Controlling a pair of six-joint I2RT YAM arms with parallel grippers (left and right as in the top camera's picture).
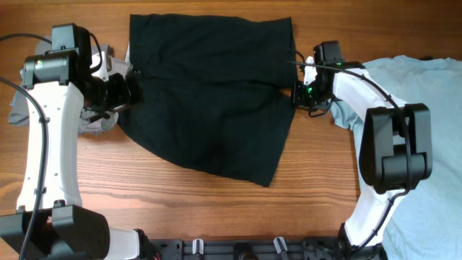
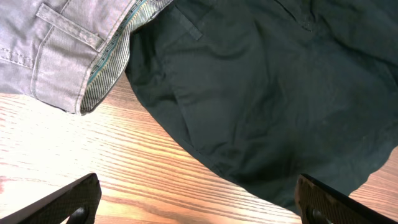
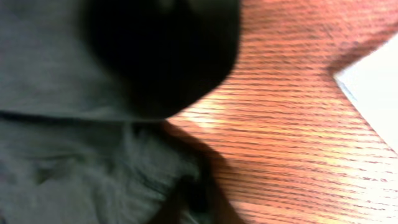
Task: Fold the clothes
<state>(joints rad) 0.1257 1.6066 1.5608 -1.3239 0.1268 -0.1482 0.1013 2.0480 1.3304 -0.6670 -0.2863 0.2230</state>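
My open left gripper comes down onto the black shorts' corner beside the grey shorts next and closes there, but only once that corner is pulled clear, since it still lies tucked under the grey shorts' edge.
The black shorts lie spread flat across the middle of the table. They also show in the left wrist view and the right wrist view. My left gripper is at their left edge. Its jaws are wide open and empty over bare wood beside the hem. My right gripper is at the shorts' right edge. Its blurred view shows the jaws closed together with black fabric bunched at them. Grey shorts lie under my left arm, partly hidden. The light blue T-shirt lies at the right.
The wooden table shows in front of the shorts. A corner of the T-shirt lies close to my right gripper. The arm bases stand at the front edge.
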